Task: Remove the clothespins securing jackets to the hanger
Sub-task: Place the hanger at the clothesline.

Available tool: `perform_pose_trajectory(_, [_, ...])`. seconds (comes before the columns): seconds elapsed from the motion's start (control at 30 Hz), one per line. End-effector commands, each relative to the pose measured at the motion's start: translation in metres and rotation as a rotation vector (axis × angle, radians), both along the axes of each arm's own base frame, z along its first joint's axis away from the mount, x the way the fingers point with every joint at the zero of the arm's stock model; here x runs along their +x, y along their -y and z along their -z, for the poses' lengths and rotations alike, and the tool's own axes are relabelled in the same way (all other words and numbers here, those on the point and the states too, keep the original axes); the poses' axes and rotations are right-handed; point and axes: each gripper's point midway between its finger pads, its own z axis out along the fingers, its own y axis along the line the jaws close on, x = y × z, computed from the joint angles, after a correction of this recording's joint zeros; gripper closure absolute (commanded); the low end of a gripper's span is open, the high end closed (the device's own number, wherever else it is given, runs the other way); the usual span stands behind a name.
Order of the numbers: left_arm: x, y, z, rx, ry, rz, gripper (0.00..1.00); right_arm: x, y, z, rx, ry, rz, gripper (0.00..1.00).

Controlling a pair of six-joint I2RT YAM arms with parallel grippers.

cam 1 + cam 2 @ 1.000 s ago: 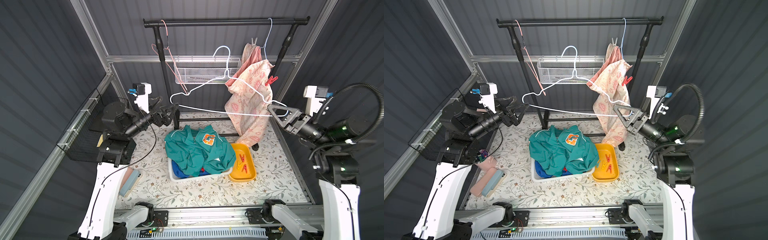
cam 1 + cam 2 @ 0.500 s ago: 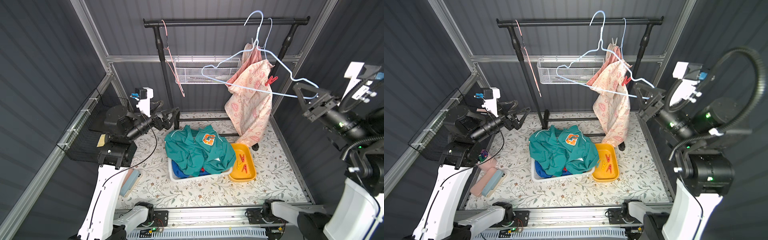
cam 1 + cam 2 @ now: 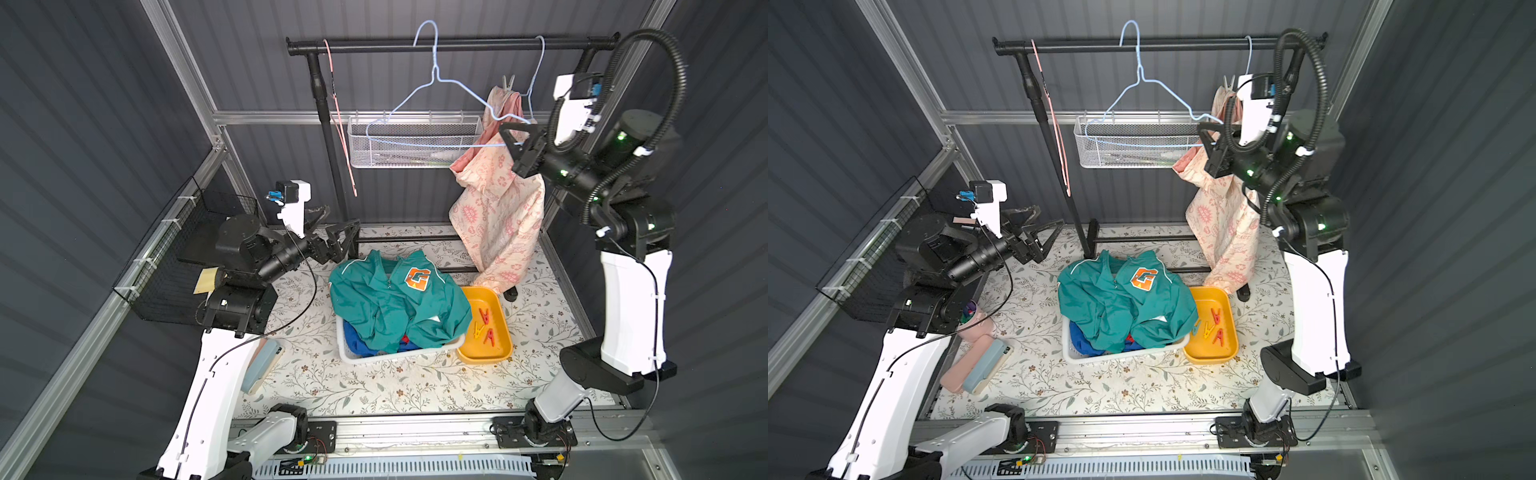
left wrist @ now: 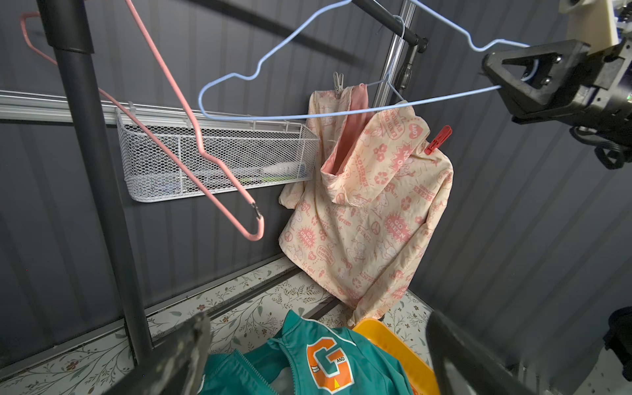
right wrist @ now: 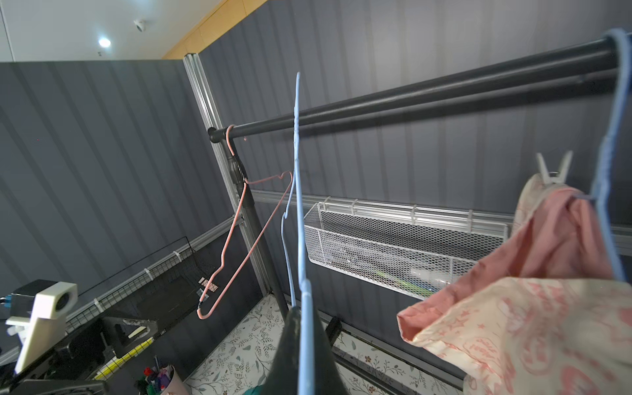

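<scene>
I will lift the light-blue hanger [image 3: 434,79] with my right gripper, move toward the pink one, lower the light-blue hanger's hook onto the bare rod beside it and release it.
My right gripper [image 3: 513,139] [image 5: 304,342] is shut on the lower bar of an empty light-blue hanger [image 3: 434,79] whose hook reaches over the black rod [image 3: 457,41]. Right of it on the rod, a cream floral jacket [image 3: 496,216] hangs from a second blue hanger. A whitish clothespin [image 4: 338,83] and a red clothespin [image 4: 437,139] pin it there. A teal jacket [image 3: 395,303] lies over a blue jacket [image 3: 357,343] in the white basket [image 3: 353,358]. My left gripper [image 3: 340,237] [image 4: 321,359] is open and holds nothing, low by the rack's left post.
A yellow tray [image 3: 496,353] right of the basket holds several loose clothespins [image 3: 484,322]. A pink hanger [image 3: 340,124] hangs at the rod's left end. A white wire basket [image 3: 415,141] is on the back wall and a black mesh bin [image 3: 174,257] on the left wall.
My right arm has lifted the empty blue hanger from mid-height up to the rod, beside the cream jacket. The left gripper has stayed open and sunk slightly.
</scene>
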Motion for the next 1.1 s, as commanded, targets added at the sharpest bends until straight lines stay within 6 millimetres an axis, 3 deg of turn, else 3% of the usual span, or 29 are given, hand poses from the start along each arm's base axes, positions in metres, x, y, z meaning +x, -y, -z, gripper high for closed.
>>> perform_pose_trajectory(0.0, [-0.007, 0.001, -0.004, -0.002, 0.030, 0.012, 0.01, -0.007, -0.008, -0.029, -0.026, 0.170, 0.055, 1.00])
perform_pose_trajectory(0.27, [-0.007, 0.002, 0.002, -0.002, 0.026, 0.014, 0.01, 0.007, -0.018, -0.046, 0.014, 0.268, 0.121, 1.00])
perform_pose_trajectory(0.53, [-0.006, 0.001, 0.003, 0.003, 0.027, 0.008, 0.01, 0.043, -0.040, -0.018, -0.005, 0.203, 0.108, 1.00])
perform_pose_trajectory(0.7, [-0.006, 0.001, 0.001, 0.003, 0.032, 0.005, 0.01, 0.038, -0.052, -0.013, -0.045, 0.210, 0.106, 1.00])
perform_pose_trajectory(0.73, [-0.002, 0.002, 0.015, 0.008, 0.001, 0.008, 0.01, 0.037, -0.054, -0.012, -0.051, 0.208, 0.101, 1.00])
perform_pose_trajectory(0.77, [-0.002, 0.002, 0.016, 0.007, -0.001, 0.008, 0.01, 0.035, -0.056, -0.012, -0.054, 0.209, 0.096, 1.00])
perform_pose_trajectory(0.87, [-0.001, 0.002, 0.015, 0.003, 0.000, 0.009, 0.01, 0.032, -0.065, 0.005, -0.105, 0.171, 0.095, 1.00])
perform_pose_trajectory(1.0, [-0.003, 0.002, 0.012, 0.002, 0.006, 0.013, 0.01, 0.024, -0.072, 0.010, -0.121, 0.179, 0.095, 1.00])
perform_pose_trajectory(1.03, [-0.003, 0.002, 0.012, 0.002, 0.005, 0.014, 0.01, 0.022, -0.074, 0.011, -0.123, 0.176, 0.087, 0.96])
perform_pose_trajectory(1.07, [-0.003, 0.002, 0.012, 0.002, 0.006, 0.014, 0.01, 0.020, -0.076, 0.013, -0.123, 0.171, 0.079, 0.85])
